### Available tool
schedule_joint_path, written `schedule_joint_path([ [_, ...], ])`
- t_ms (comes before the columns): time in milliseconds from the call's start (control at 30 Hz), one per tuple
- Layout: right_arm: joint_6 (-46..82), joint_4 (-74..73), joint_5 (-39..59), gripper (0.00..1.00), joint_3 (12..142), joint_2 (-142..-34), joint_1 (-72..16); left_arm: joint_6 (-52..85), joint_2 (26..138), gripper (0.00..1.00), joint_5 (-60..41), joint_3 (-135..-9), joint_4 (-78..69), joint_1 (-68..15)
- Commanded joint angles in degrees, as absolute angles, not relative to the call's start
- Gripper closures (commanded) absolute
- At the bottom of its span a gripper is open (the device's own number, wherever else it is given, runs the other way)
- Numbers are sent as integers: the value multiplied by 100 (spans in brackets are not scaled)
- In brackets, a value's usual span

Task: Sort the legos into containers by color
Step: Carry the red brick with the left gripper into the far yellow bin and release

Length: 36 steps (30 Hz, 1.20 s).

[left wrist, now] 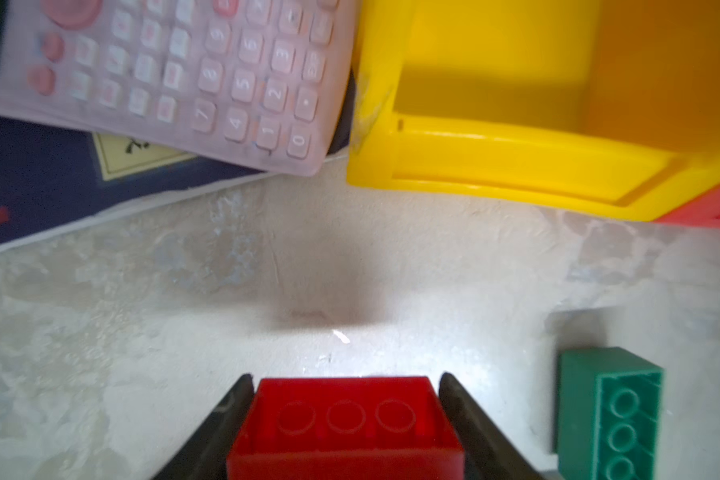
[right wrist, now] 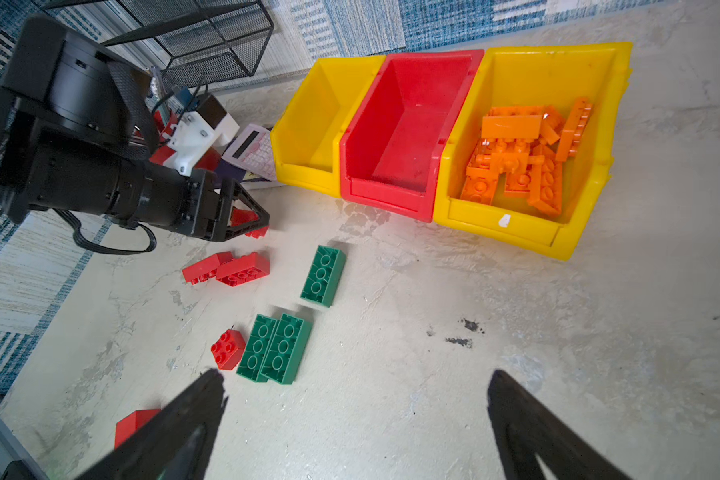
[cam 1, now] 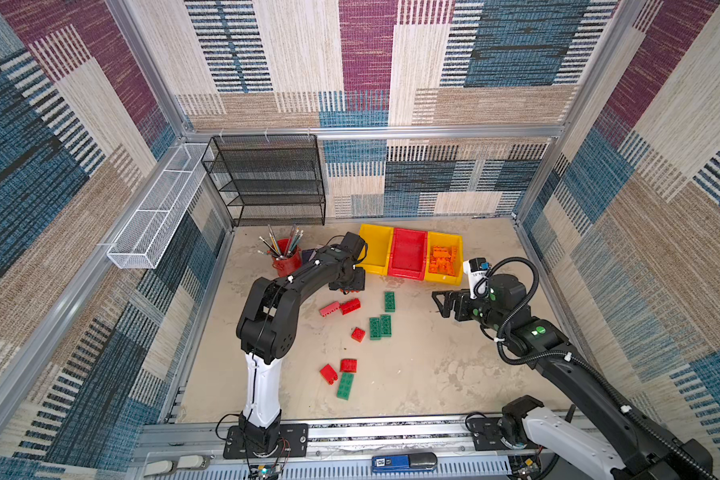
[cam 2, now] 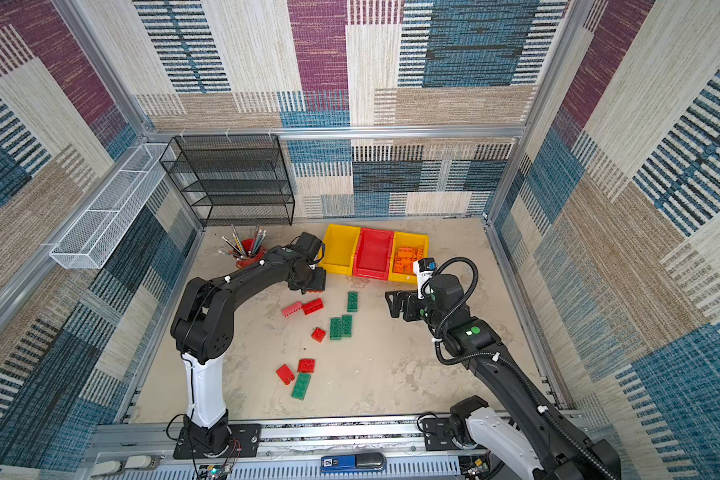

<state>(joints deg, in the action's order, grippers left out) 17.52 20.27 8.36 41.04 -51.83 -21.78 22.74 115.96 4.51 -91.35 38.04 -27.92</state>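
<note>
The empty yellow bin lies outward. My left gripper should next lift the red brick clear of the yellow bin's front side, move outward over the bin's bottom and let go.
My left gripper [left wrist: 344, 376] is shut on a red brick [left wrist: 346, 419], held just above the table in front of the empty left yellow bin [left wrist: 495, 158]. In both top views it hangs near that bin's front corner [cam 1: 348, 286]. The red bin [right wrist: 400, 137] beside it is empty, and the right yellow bin [right wrist: 504, 224] holds several orange bricks [right wrist: 520, 158]. Red bricks [cam 1: 341, 307] and green bricks [cam 1: 380, 327] lie loose across the middle of the table. My right gripper [right wrist: 354, 378] stands open and empty over bare table, right of the green ones.
A pink calculator [left wrist: 163, 75] lies on a dark book [left wrist: 38, 187] left of the bins. A red pencil cup [cam 1: 285, 259] stands behind my left arm, with a black wire shelf [cam 1: 267, 183] at the back wall and a white mesh basket [cam 1: 159, 208] on the left wall.
</note>
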Motion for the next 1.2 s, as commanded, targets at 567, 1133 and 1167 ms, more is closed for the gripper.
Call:
schedule_joint_path([
  [567, 1876, 2145, 480, 0, 4440, -5297, -2180, 1631, 13957, 48, 563, -14012, 5139, -2829],
  [1133, 1947, 2406, 176, 0, 4903, -5817, -2178, 1539, 14759, 29, 140, -14752, 4133, -2805],
  [1167, 1954, 2408, 176, 0, 4921, -5827, -2180, 1559, 14740, 28, 110, -14750, 4095, -2811],
])
